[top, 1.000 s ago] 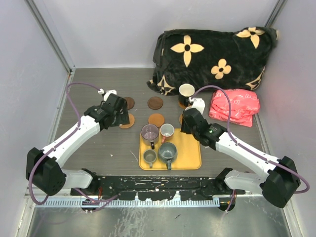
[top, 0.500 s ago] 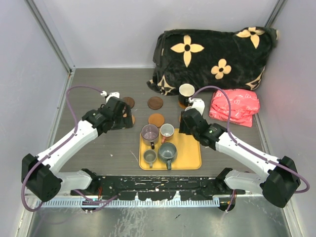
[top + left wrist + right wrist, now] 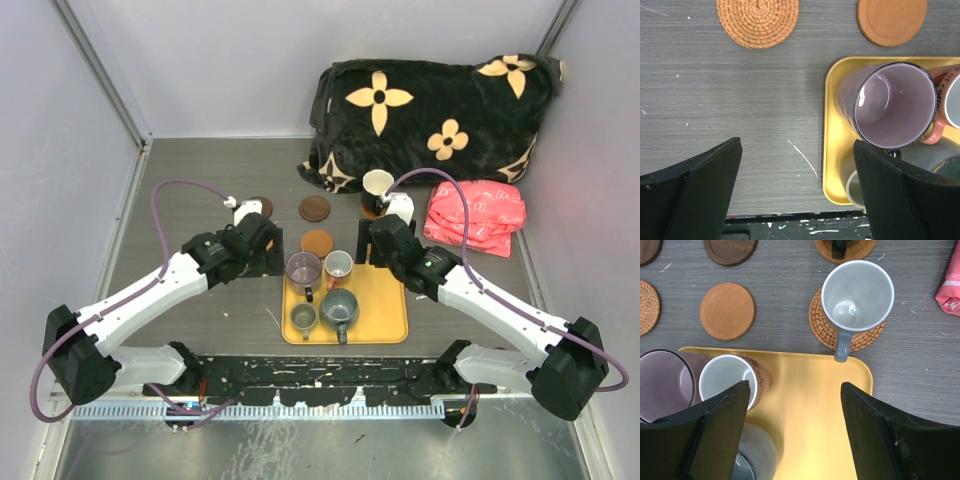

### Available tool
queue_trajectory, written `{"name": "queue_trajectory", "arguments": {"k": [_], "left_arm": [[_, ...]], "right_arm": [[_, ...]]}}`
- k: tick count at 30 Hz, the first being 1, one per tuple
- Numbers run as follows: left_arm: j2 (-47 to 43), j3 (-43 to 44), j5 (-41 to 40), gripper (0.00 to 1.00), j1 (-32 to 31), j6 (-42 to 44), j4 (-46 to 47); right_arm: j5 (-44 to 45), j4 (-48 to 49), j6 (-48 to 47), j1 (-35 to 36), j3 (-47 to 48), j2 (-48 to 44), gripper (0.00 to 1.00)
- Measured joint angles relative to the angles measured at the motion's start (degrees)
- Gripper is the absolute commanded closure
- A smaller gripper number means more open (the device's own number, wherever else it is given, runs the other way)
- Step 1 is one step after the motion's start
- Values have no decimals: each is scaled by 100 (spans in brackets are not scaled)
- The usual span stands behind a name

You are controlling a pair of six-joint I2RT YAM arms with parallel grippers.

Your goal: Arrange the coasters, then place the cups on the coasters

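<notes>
The purple cup's handle is below my left gripper, to its right in the top view, so I should go over the tray and down onto it.
My left gripper hangs open over bare table just left of the yellow tray; its right finger reaches above the tray's edge. The purple cup, white-and-pink cup, olive cup and a grey cup stand on the tray. My right gripper is open and empty above the tray's bare right half. Beyond it another grey cup stands upright on a wicker coaster. The black cup sits on a coaster at the back. An orange-brown coaster, two dark brown coasters and a second wicker coaster lie bare.
A black blanket with tan flowers fills the back right, and a pink packet lies in front of it. Grey walls close in on the left, the back and the right. The arm bases and a black rail line the near edge.
My right gripper has opened, let go of the grey cup on the wicker coaster and risen slightly. My left arm has swung right towards the tray, still open.
</notes>
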Motion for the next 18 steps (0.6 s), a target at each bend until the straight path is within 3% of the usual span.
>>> {"name": "queue_trajectory", "arguments": {"k": [6,10,18], "left_arm": [[175,20,-179,17,-581,-356,-168],[389,114,-306,23,-929,-621,-243],[929,284,-605,25,-1532,-1167,-234]], "right_arm": [[0,0,-70,0,7,2,4],[2,2,-94,0,7,2,1],[20,2,-103,-31,7,-2,0]]}}
